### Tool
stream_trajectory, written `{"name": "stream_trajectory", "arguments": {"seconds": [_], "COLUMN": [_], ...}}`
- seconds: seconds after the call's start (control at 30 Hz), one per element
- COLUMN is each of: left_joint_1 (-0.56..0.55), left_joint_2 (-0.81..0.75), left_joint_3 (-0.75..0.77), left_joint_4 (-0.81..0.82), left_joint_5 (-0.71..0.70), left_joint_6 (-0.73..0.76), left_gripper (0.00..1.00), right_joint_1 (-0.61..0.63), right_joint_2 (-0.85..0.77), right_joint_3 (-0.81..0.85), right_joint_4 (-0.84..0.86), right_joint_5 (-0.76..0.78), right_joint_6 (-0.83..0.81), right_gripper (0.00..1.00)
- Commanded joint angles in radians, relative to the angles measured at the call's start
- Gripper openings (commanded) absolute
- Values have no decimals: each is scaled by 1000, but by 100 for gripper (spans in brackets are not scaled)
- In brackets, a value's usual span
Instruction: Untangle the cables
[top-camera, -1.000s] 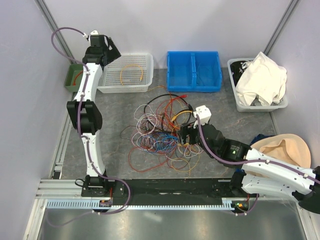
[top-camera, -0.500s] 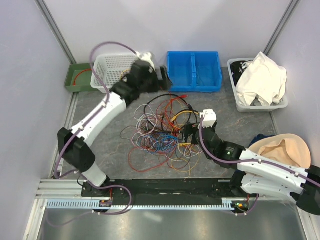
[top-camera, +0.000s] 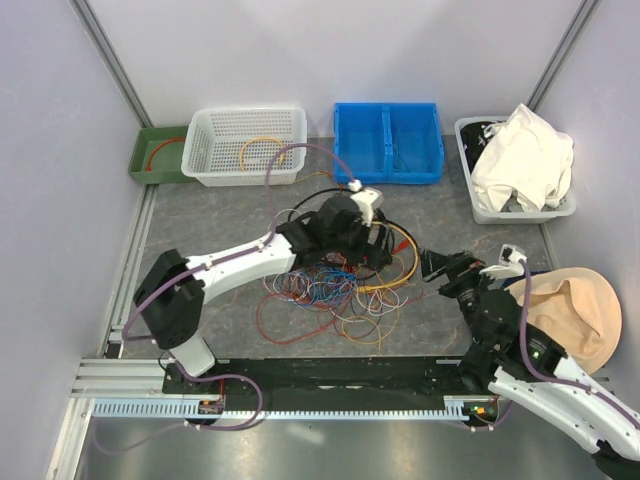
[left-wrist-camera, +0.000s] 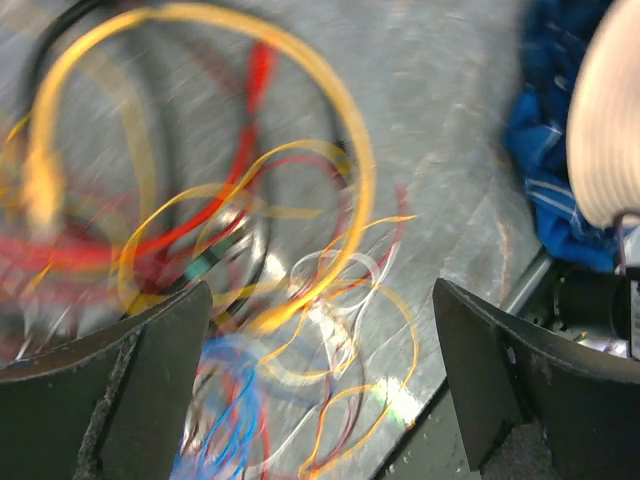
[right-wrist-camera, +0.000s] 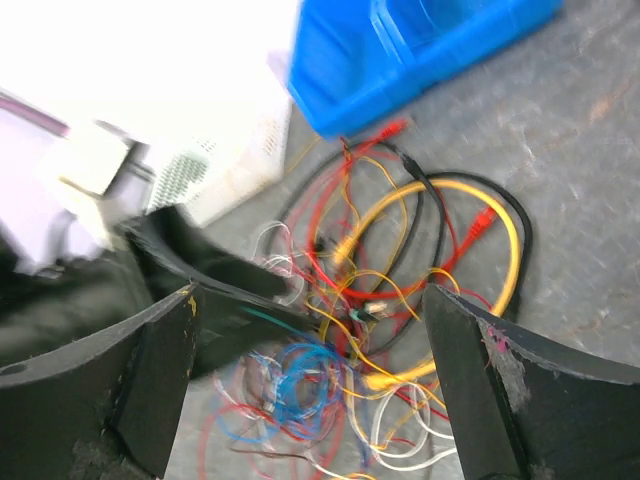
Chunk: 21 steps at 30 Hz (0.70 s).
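The thick yellow loop lies over the thinner wires, so my left gripper will go down and back onto the yellow loop's near part (top-camera: 398, 284) (left-wrist-camera: 332, 276) to close.
The cables (top-camera: 325, 275) lie in a jumble at the middle of the table: thin red, orange, blue and white wires, with a thick yellow loop (top-camera: 400, 262) and a black one. My left gripper (top-camera: 378, 240) hovers over the pile's right part, open and empty. In the left wrist view (left-wrist-camera: 320, 290) the blurred yellow loop (left-wrist-camera: 350, 170) lies below the jaws. My right gripper (top-camera: 432, 265) is open and empty, right of the pile and apart from it. The right wrist view (right-wrist-camera: 310, 292) looks at the cables (right-wrist-camera: 400, 290) and the left gripper's black fingers (right-wrist-camera: 215, 285).
Along the back stand a green tray (top-camera: 155, 152), a white basket (top-camera: 215, 140) with an orange cable, a blue bin (top-camera: 388, 140) and a grey bin (top-camera: 470, 135) with white cloth. A beige hat (top-camera: 570, 310) and blue cloth (left-wrist-camera: 550, 120) lie at the right.
My left arm has swung from the white basket down to the cable pile. My right gripper has drawn back from the pile to the right.
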<state>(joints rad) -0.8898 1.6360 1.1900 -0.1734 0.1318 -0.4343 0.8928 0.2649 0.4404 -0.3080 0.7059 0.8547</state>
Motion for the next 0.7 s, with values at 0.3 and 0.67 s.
{"name": "stream_trajectory", "arguments": {"seconds": [0.3,0.67], "left_joint_1": [-144,-150], "left_joint_2": [317,421], "left_joint_3": [278,290], "left_joint_4": [-77,-140], "left_joint_5": [6,-49], "left_joint_6": [293,321], "left_gripper": [66,41], "right_joint_1": [1,3], "right_joint_2": [10,23], "right_joint_3": [207,199], "right_joint_4": [-192,-189], "right_joint_5": [-3,-9], "right_joint_6": [-37,-49], "right_gripper": [98,98]}}
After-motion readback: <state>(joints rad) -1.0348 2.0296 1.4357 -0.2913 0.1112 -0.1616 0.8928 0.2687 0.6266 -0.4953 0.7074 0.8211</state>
